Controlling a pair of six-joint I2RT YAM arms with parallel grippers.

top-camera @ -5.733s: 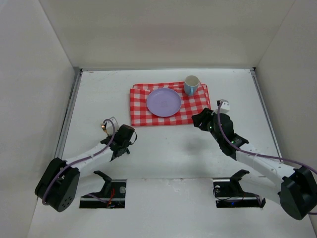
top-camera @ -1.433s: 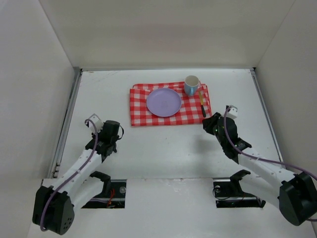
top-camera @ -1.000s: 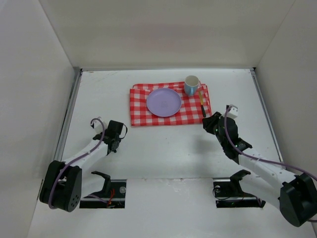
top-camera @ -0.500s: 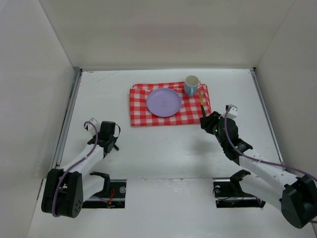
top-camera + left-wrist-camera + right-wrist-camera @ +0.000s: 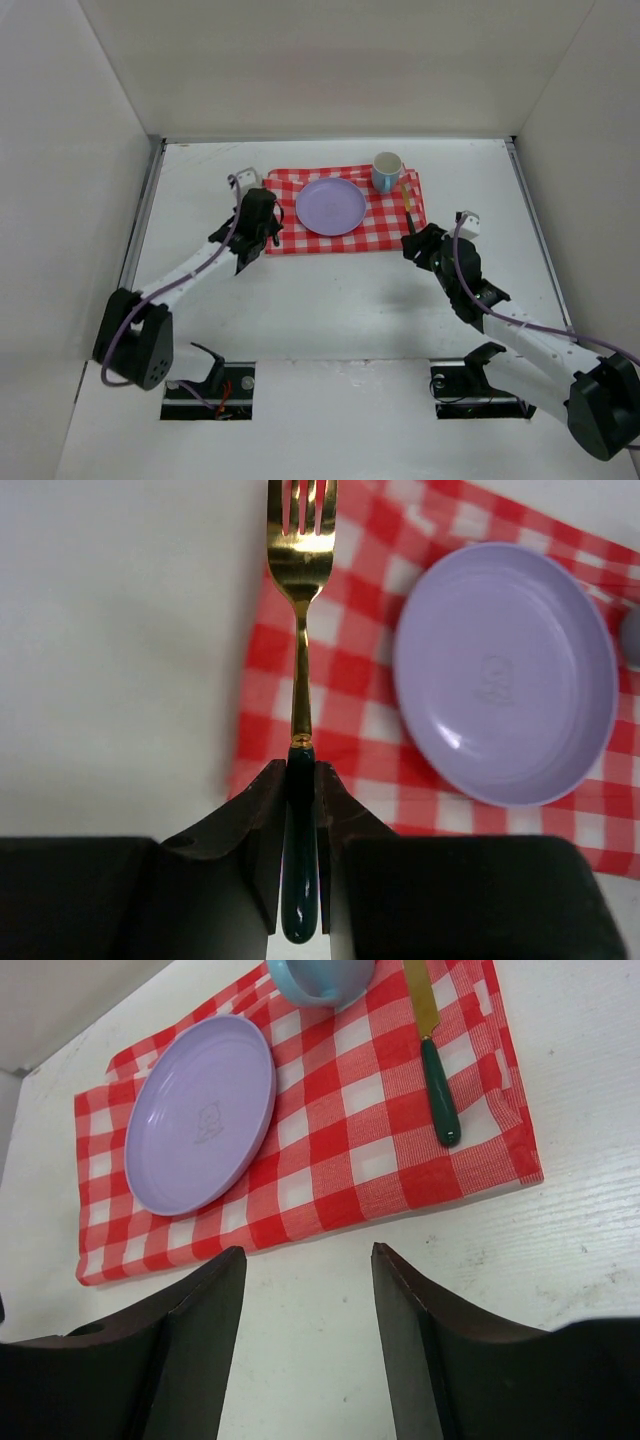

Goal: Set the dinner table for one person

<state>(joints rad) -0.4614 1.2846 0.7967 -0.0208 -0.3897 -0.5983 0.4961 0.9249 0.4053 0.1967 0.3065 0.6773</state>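
The checked strip point(image 5: 342, 700) beside the lilac plate is still bare, so my left gripper needs to move toward the plate and down and release the fork point(image 5: 301, 600) on that strip.
My left gripper point(image 5: 301, 770) is shut on the dark green handle of a gold fork point(image 5: 301, 600) and holds it over the left edge of the red-and-white checked cloth point(image 5: 385, 220), left of the lilac plate point(image 5: 331, 206). In the top view this gripper point(image 5: 252, 232) is at the cloth's left edge. A gold knife with a green handle point(image 5: 434, 1060) lies on the cloth's right side, beside the blue cup point(image 5: 387, 172). My right gripper point(image 5: 308, 1255) is open and empty over the white dinner table point(image 5: 330, 300), just in front of the cloth's near edge.
White walls enclose the table on three sides, with metal rails point(image 5: 140, 225) along its left and right edges. Two black fixtures point(image 5: 215, 375) sit at the near edge by the arm bases.
My left arm has swung from the near left of the table up to the cloth's left edge, carrying the fork. My right gripper has crept slightly away from the cloth.
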